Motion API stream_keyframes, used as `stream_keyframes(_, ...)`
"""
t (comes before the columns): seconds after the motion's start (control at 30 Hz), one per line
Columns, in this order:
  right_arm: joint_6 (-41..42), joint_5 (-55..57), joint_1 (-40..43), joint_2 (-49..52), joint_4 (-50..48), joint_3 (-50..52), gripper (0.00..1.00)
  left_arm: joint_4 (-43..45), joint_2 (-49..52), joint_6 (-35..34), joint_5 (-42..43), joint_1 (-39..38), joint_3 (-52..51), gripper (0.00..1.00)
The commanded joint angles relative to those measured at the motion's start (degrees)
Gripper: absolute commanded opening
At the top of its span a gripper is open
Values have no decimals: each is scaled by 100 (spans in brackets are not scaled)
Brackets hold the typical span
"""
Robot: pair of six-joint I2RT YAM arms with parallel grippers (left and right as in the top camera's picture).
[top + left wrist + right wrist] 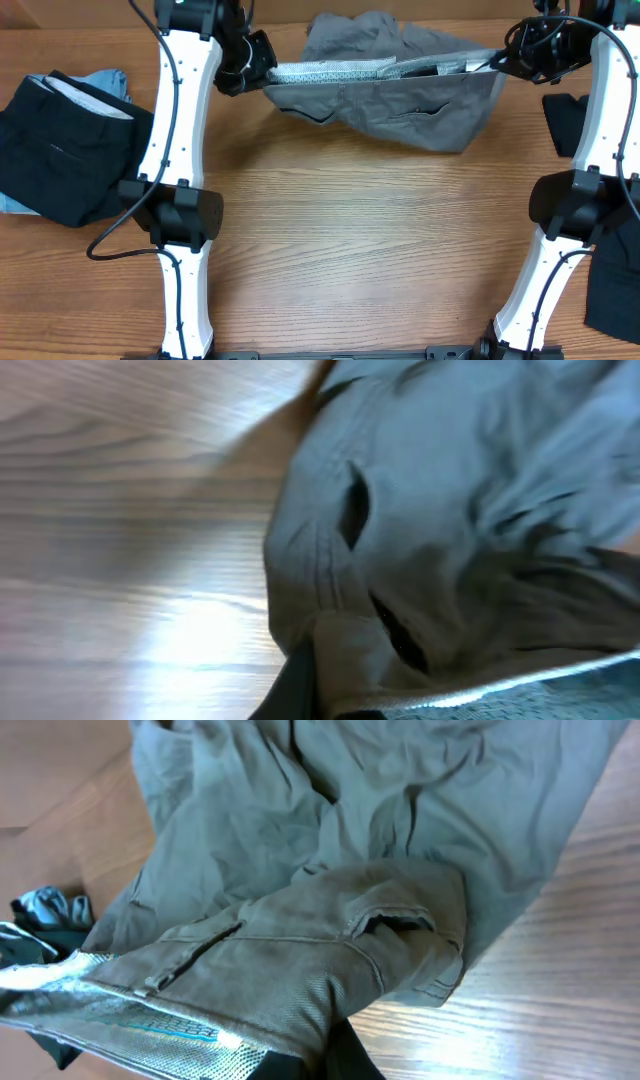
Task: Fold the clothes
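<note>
My right gripper should next move back and down to the bare wood nearer my base and let go of the end of the waistband, because that end is still hanging above the table.
A medium-grey wrinkled garment (400, 95), trousers with pockets, hangs stretched by its waistband between both grippers at the table's far side. Its lower part rests on the wood. My left gripper (262, 72) is shut on the waistband's left end; the left wrist view shows the grey fabric (450, 510) against its finger (300, 685). My right gripper (497, 60) is shut on the waistband's right end; the right wrist view shows the grey cloth (330, 870) and mesh inner waistband over its finger (345, 1055). Black garments (70, 140) lie on a light-blue one (105, 80) at the left.
Another black garment (615, 275) lies at the table's right edge, partly behind the right arm. A dark piece (565, 120) lies further back on the right. The wooden table (370, 250) stretches between the two arm bases.
</note>
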State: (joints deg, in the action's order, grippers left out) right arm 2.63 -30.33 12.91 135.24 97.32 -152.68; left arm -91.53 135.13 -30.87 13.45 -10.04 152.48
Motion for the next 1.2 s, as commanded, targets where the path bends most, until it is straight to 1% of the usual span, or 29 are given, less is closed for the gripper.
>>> stream_keyframes(0.0,380,542,-162,-155,-24,114,4,-151,-39,219,-1012,-164,-203,4)
stream_keyframes(0.17,844,942,-365,-435,-24,151,4,-98,-39,216,-1156,-247,-763,4)
stream_keyframes(0.23,966,1145,-380,-645,-24,328,4,-24,-39,219,-1154,-247,-1071,4)
stream_keyframes(0.33,966,1423,-385,-1237,-24,1150,4,81,-39,219,-1156,-251,-1469,4)
stream_keyframes(0.47,977,1639,-385,-1816,-26,2496,4,236,-39,221,-1158,-291,-1738,4)
stream_keyframes(0.63,986,1687,-385,-1867,-162,3858,4,442,-39,275,-1270,-378,-2107,4)
stream_keyframes(0.73,986,1694,-385,-1867,-387,4481,4,433,-39,284,-1526,-426,-2269,4)
stream_keyframes(0.83,992,1696,-398,-1867,-756,5355,4,411,-39,280,-1862,-501,-2531,4)
stream_keyframes(1.03,1078,1679,-662,-1867,-1209,6387,4,374,-39,258,-1943,-509,-3178,4)
stream_keyframes(1.17,1093,1687,-887,-1867,-1346,6736,4,321,-39,260,-2013,-509,-3436,4)
